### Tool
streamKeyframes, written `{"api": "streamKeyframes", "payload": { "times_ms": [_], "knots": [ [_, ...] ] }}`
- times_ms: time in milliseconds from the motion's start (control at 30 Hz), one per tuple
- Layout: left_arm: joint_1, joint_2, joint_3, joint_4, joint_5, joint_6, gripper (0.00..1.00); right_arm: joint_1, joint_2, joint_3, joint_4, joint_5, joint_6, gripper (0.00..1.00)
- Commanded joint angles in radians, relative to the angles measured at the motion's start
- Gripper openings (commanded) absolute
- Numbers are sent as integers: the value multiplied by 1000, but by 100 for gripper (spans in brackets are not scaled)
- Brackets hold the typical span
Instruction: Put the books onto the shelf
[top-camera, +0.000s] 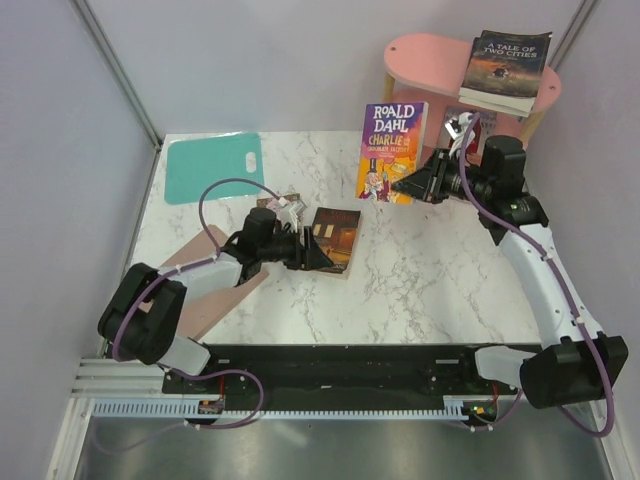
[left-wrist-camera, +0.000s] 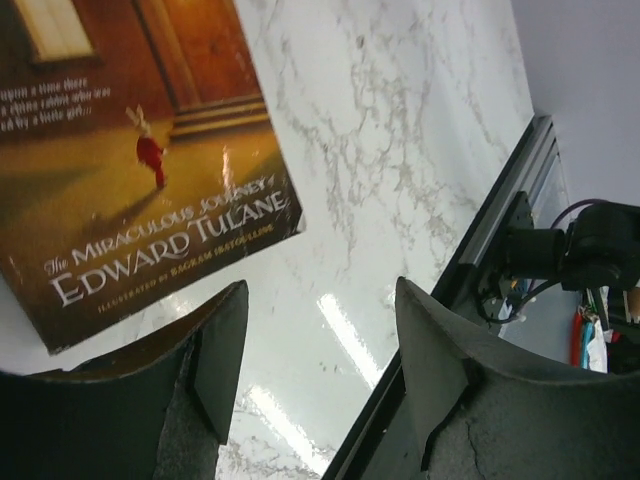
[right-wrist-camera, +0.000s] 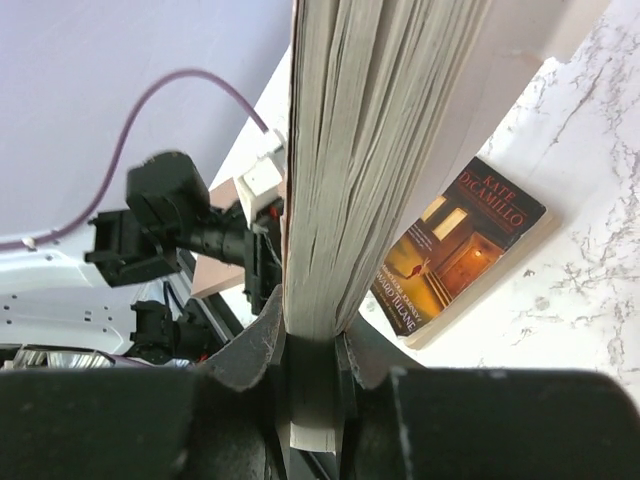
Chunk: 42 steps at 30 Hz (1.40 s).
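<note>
The dark book's cover (top-camera: 507, 67) lies bare, so the robot's right gripper needs to let go of the Roald Dahl book on top of it, moving up, outward and to the right in the top view.
My right gripper (top-camera: 408, 184) is shut on the right edge of the orange-purple Roald Dahl book (top-camera: 392, 150) and holds it upright above the table, left of the pink shelf (top-camera: 425, 55). In the right wrist view the book's page edges (right-wrist-camera: 360, 150) stand clamped in my right gripper (right-wrist-camera: 315, 340). A dark "A Tale of Two Cities" book (top-camera: 507, 70) lies on the shelf's top board. A brown Edward Tulane book (top-camera: 337, 238) lies flat on the marble. My left gripper (top-camera: 320, 256) sits at its near-left edge, open and empty (left-wrist-camera: 320, 330), with the brown book (left-wrist-camera: 130, 170) just beyond its left finger (left-wrist-camera: 222, 365).
A teal mat (top-camera: 213, 165) lies at the table's back left. A brown cardboard sheet (top-camera: 205, 285) lies under my left arm. Grey walls close in both sides. The black base rail (top-camera: 340, 365) runs along the near edge.
</note>
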Motion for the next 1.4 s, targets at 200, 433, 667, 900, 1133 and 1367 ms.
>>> {"api": "streamKeyframes", "payload": {
  "times_ms": [200, 433, 667, 900, 1133, 1367],
  "knots": [
    [-132, 69, -113, 188, -41, -36, 61, -41, 221, 495, -207, -15, 1, 0],
    [-228, 167, -38, 187, -72, -9, 61, -159, 431, 893, -289, -89, 157, 0],
    [-254, 190, -25, 185, -79, 3, 61, -329, 592, 1135, -228, -239, 438, 0],
    [-262, 201, -22, 188, -72, 5, 61, -526, 635, 1086, -174, -321, 535, 0],
    [-267, 201, -22, 190, -70, 5, 61, -571, 687, 1086, -181, -308, 543, 0],
    [-270, 207, -21, 190, -70, 3, 61, -572, 724, 1088, -184, -305, 544, 1]
  ]
}}
